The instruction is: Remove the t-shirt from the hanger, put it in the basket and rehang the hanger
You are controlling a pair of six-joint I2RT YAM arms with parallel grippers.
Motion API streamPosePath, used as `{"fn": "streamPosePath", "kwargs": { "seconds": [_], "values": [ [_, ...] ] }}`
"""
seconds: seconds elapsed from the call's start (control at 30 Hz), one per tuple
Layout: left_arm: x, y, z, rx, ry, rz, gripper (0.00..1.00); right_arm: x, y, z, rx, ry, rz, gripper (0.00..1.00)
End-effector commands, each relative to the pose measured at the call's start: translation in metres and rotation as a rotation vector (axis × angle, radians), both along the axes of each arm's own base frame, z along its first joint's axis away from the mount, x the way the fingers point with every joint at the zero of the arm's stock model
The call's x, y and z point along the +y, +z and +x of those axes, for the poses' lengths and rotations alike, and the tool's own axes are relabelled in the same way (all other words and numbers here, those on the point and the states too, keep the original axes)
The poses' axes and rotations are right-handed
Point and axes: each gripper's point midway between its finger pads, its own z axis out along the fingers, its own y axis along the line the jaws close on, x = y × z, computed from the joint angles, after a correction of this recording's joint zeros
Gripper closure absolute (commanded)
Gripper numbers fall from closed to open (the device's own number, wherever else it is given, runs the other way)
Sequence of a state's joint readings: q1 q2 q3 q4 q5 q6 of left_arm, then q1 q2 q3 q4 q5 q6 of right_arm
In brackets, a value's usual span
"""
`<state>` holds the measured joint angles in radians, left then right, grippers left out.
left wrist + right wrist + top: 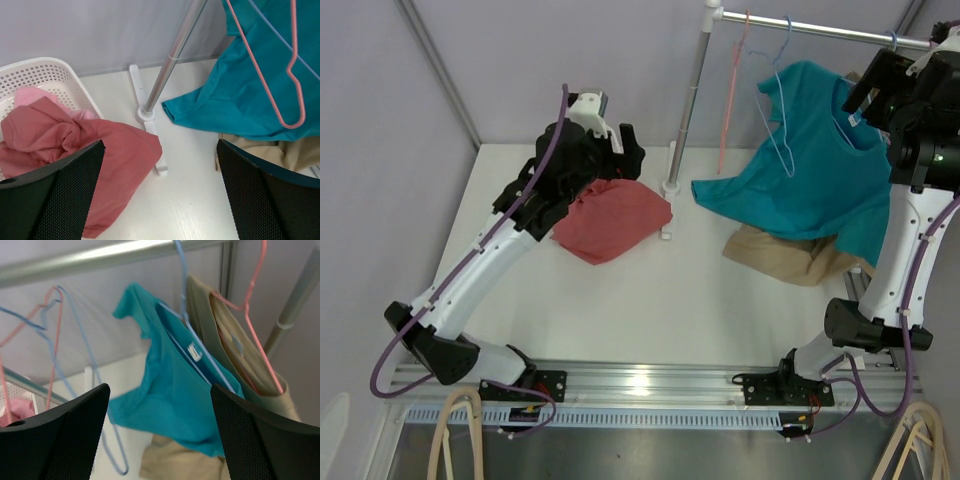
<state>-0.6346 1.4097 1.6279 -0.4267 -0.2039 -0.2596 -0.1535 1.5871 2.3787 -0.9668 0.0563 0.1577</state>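
My right gripper moves toward the right in the wrist view next and closes on the blue hanger's sloping wire, as the wire is bare below the hook.
The teal t-shirt (810, 175) hangs on a blue wire hanger (200, 347) from the rail at the right, its lower part spread out over the table. It fills the middle of the right wrist view (170, 395), with its neck label showing. My right gripper (865, 95) is up by the shirt's collar, open and empty (160, 435). My left gripper (625, 155) is just left of the middle over a red garment, open and empty (160, 195). The teal shirt's hem shows in the left wrist view (240, 95).
A red garment (615, 220) spills from a white basket (45, 75). A tan garment (240, 360) hangs on a pink hanger (250, 305) behind the teal shirt; tan cloth (790, 255) lies under it. Empty pink (728, 100) and blue (782, 110) hangers hang by the stand pole (688, 100).
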Motion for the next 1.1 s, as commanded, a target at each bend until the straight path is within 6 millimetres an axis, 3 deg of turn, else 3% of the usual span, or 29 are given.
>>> {"fn": "streamPosePath", "kwargs": {
  "seconds": [0.0,0.17,0.23,0.27,0.47,0.53,0.6,0.73,0.9,0.93,1.07],
  "values": [
    [-0.008,0.018,-0.017,-0.070,-0.046,-0.035,0.00,0.004,-0.023,-0.002,0.071,0.100,0.089,0.13],
    [-0.018,-0.022,-0.051,-0.041,-0.084,0.000,0.00,-0.026,-0.033,0.005,0.085,0.067,0.092,0.12],
    [-0.023,-0.014,-0.063,-0.073,-0.108,-0.042,0.01,-0.030,-0.034,0.012,0.076,0.077,0.092,0.12],
    [-0.026,-0.029,-0.067,-0.052,-0.121,-0.032,0.01,-0.034,-0.038,0.014,0.082,0.071,0.092,0.13],
    [-0.036,-0.046,-0.088,-0.010,-0.168,-0.007,0.01,-0.045,-0.049,0.032,0.080,0.085,0.110,0.18],
    [-0.038,-0.067,-0.101,0.029,-0.178,0.022,0.01,-0.048,-0.052,0.039,0.068,0.091,0.117,0.18],
    [-0.033,-0.085,-0.114,0.057,-0.181,0.023,0.01,-0.049,-0.057,0.045,0.065,0.101,0.116,0.20],
    [-0.030,-0.103,-0.141,0.081,-0.219,0.007,0.01,-0.054,-0.052,0.055,0.028,0.106,0.088,0.21],
    [-0.020,-0.121,-0.152,0.115,-0.215,0.023,0.00,-0.061,-0.054,0.070,0.019,0.122,0.077,0.22],
    [-0.019,-0.121,-0.152,0.112,-0.214,0.020,0.00,-0.061,-0.054,0.073,0.014,0.130,0.077,0.23],
    [-0.018,-0.123,-0.150,0.103,-0.207,0.032,0.01,-0.062,-0.059,0.083,0.016,0.149,0.091,0.44]
  ]
}}
